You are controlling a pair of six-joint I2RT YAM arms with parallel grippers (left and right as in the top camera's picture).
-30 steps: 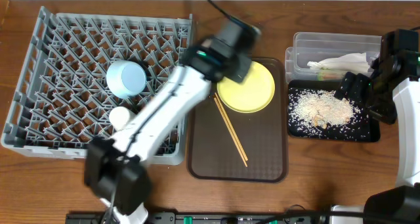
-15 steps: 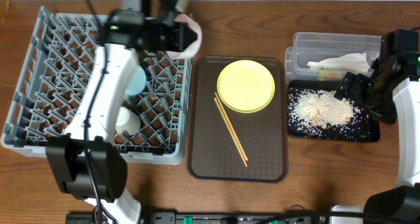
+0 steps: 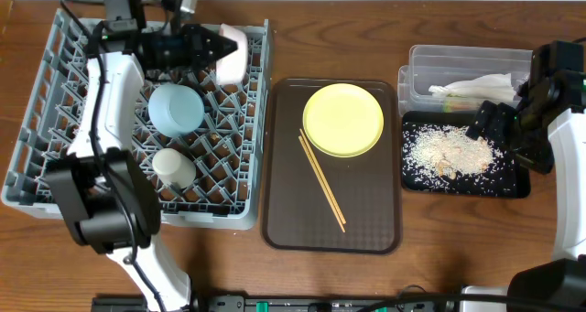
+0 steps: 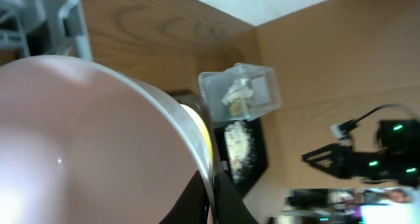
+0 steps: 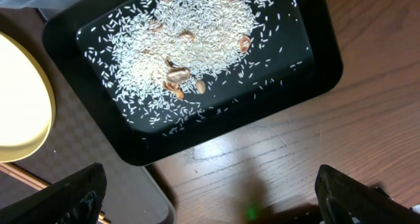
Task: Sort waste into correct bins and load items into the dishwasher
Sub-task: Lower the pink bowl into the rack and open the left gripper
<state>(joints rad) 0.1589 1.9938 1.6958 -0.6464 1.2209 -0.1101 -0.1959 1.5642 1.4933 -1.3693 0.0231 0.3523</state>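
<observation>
My left gripper moves down toward the light blue bowl next, before releasing the white bowl, which is still above the rack's free wires.
My left gripper [image 3: 212,47] is shut on the rim of the white bowl [image 3: 231,54], held on its side over the far right corner of the grey dishwasher rack [image 3: 55,120]. In the left wrist view the bowl [image 4: 85,138] fills the left, its rim pinched between my black fingers [image 4: 226,201]. A light blue bowl [image 3: 176,108] and a small white cup [image 3: 172,166] sit in the rack. The yellow plate [image 3: 342,119] and two chopsticks [image 3: 322,179] lie on the brown tray [image 3: 366,230]. My right gripper [image 5: 210,204] stands open above the table beside the black tray [image 5: 315,86] of rice [image 5: 190,40].
The clear tub [image 3: 421,60] at the far right holds the white napkin [image 3: 476,86] and the green sachet [image 3: 439,91]. The black tray [image 3: 513,186] lies just in front of it. A black strip with green patches runs along the front edge.
My left arm has swung left from above the brown tray to the rack's far side, carrying the white bowl. The right arm has not moved.
</observation>
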